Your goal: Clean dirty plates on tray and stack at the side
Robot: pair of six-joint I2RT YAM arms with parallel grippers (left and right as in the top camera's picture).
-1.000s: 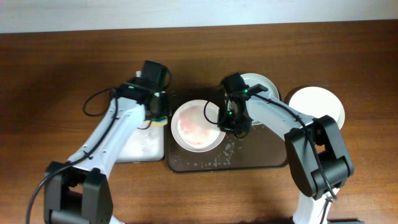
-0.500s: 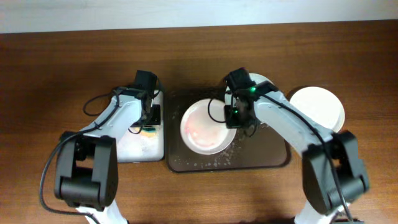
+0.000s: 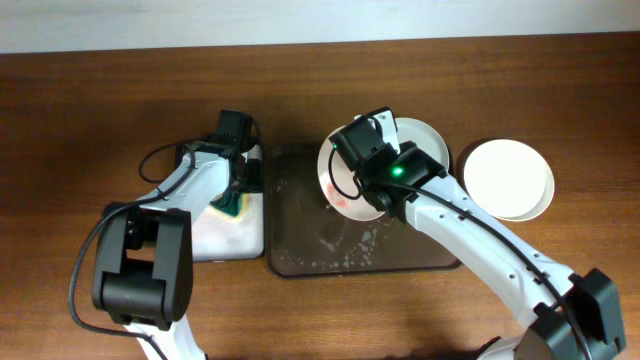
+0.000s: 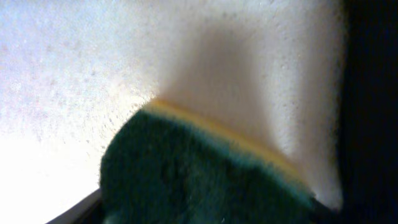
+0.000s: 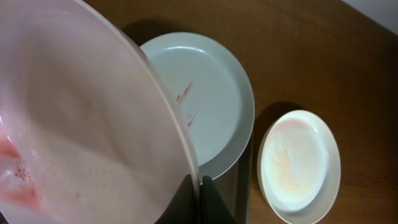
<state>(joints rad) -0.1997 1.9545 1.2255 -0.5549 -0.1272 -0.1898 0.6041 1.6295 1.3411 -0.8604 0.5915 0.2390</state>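
My right gripper shifts to the right in the overhead view and down next, and releases its plate onto the cleaner white plate, because the side stack starts there.
My right gripper is shut on the rim of a white plate smeared with pink residue. It holds the plate tilted on edge above the dark tray. A second plate with red streaks lies at the tray's back right corner. A cleaner white plate sits on the table to the right of the tray. My left gripper holds a green and yellow sponge that fills the lower left wrist view. Its fingers are hidden.
A white foamy board lies left of the tray, under the sponge. Foam and crumbs speckle the tray floor. Brown wooden table surrounds everything, with a pale wall along the back.
The right gripper has lifted the pink-smeared plate off the tray and tipped it onto its edge. The left arm has drawn back from the tray to the white board with the sponge.
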